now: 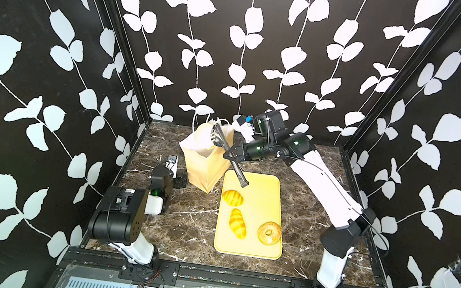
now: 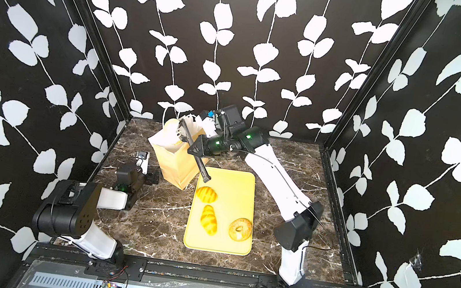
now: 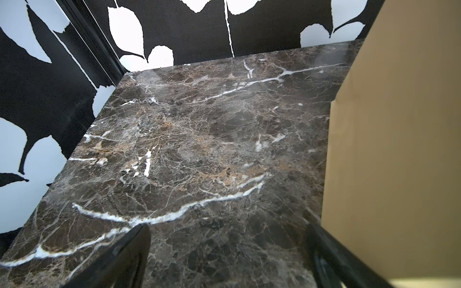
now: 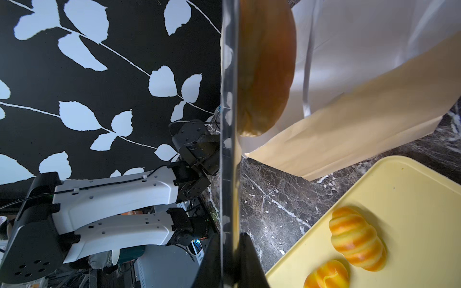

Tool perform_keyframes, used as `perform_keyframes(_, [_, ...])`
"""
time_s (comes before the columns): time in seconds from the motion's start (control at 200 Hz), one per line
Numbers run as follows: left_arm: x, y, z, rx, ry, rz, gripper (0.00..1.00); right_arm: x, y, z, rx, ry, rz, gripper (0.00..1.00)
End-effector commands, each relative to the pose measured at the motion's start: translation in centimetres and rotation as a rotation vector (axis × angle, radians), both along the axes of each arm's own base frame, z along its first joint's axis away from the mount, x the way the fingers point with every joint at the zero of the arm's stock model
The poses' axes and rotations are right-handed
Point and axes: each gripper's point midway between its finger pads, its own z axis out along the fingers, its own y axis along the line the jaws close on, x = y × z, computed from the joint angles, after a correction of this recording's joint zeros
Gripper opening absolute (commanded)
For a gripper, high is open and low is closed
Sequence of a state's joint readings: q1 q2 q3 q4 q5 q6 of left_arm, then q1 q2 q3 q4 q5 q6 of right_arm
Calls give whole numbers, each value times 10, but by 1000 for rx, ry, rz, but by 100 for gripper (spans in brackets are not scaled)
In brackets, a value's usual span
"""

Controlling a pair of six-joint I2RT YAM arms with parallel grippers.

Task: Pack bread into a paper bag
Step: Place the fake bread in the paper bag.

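My right gripper will next move the tongs' head a little farther over the bag's opening (image 4: 331,76) and loosen its squeeze on the metal tongs to drop the bun in, because the round brown bun (image 4: 267,69) is pinched near the bag's rim.
The tan paper bag (image 1: 205,168) (image 2: 175,164) stands upright at the back of the table, mouth open. My right gripper (image 1: 229,153) (image 2: 195,149) (image 4: 229,239) is shut on metal tongs (image 1: 236,169) (image 4: 228,124). Their head reaches over the bag's mouth and holds a round brown bun (image 4: 267,69) against the pale inside of the bag (image 4: 374,49). A striped round roll (image 1: 233,197), a long golden roll (image 1: 237,223) and a bagel (image 1: 269,233) lie on the yellow tray (image 1: 265,191). My left gripper (image 1: 172,170) (image 3: 227,225) rests open and holds nothing, just left of the bag (image 3: 399,149).
The tray (image 2: 238,188) (image 4: 411,199) lies right of the bag, on the dark marble table (image 1: 188,224). In the right wrist view one striped roll (image 4: 356,245) and part of another (image 4: 326,274) show on it. Black leaf-patterned walls close in the back and sides.
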State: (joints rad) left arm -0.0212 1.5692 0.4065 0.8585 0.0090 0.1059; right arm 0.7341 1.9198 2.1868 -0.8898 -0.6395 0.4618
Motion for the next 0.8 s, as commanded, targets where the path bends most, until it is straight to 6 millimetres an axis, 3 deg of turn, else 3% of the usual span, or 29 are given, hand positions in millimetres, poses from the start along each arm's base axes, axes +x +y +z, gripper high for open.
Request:
perform_keyframes(0.0, [3,-1,10,4,-26,-5,98,-3,11,26,73,-65,55,0])
perform_keyframes(0.31, [3,-2,11,2,-28,-6,98,8,22,4,55,-31,58,0])
perform_keyframes(0.415, [3,-2,11,3,-29,-6,98,10,24,5,62,-32,52,12])
perform_keyframes(0.595, [3,-2,11,3,-28,-6,98,9,23,13,77,-42,50,22])
perform_keyframes(0.795, [3,-2,11,3,-28,-6,98,6,20,20,82,-52,48,26])
